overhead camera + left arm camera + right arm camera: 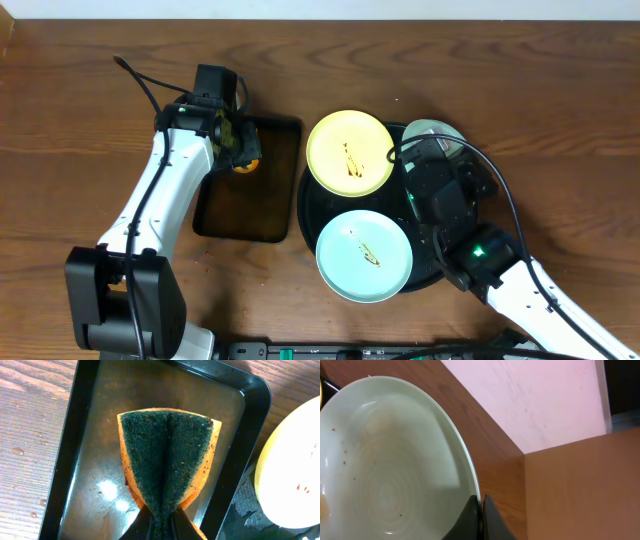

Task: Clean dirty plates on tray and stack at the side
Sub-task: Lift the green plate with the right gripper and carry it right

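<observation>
The bare tabletop is below my right gripper and to its right in the overhead view. My right gripper should swing there next, lower the tilted plate flat and release it.
A pale yellow plate (350, 152) and a mint-white plate (364, 255) lie on the round black tray (306, 203), each with brown smears at centre. My right gripper (437, 172) is shut on the rim of a second mint-white plate (385, 460), held tilted at the tray's far right (432, 131); it carries small brown specks. My left gripper (162, 527) is shut on a folded orange sponge with a green scouring face (167, 455), held over the rectangular dark tray (75, 450). The sponge also shows in the overhead view (243, 158).
The rectangular dark brown tray (270, 215) lies left of the round tray and looks wet inside. Water drops dot the wood (20, 452) beside it. Bare wood-grain tabletop (560, 120) spreads to the right. A pale wall (530, 395) rises behind the table.
</observation>
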Tool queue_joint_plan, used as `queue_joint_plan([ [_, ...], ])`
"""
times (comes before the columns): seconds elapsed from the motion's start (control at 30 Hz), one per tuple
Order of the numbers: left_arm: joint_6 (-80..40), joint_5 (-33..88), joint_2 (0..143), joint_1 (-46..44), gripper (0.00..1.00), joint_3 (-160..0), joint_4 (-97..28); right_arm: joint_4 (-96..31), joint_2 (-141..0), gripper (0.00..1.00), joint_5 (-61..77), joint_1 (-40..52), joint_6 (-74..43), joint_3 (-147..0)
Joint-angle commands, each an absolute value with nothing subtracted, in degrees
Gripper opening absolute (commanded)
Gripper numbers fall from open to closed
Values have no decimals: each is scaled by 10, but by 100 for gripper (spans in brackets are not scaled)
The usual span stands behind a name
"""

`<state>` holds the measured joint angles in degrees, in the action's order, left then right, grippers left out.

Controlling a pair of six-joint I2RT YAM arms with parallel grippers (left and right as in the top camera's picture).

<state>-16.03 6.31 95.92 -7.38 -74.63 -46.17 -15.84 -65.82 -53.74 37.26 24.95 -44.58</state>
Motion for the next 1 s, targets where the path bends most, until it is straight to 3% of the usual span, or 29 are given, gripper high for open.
queue_joint_plan([
  [0.0, -150, 69, 961, -73, 8, -745, -462, -156, -651, 1, -561, 379, 246, -458],
  [0.23, -150, 69, 961, -73, 8, -745, -463, -213, -650, 1, -508, 298, 33, -458],
  [0.73, -151, 69, 961, -73, 8, -745, -467, -206, -667, 1, -248, -75, -81, -457],
  [0.97, -151, 69, 961, -73, 8, -745, -467, -211, -736, 1, -171, -190, -122, -457],
])
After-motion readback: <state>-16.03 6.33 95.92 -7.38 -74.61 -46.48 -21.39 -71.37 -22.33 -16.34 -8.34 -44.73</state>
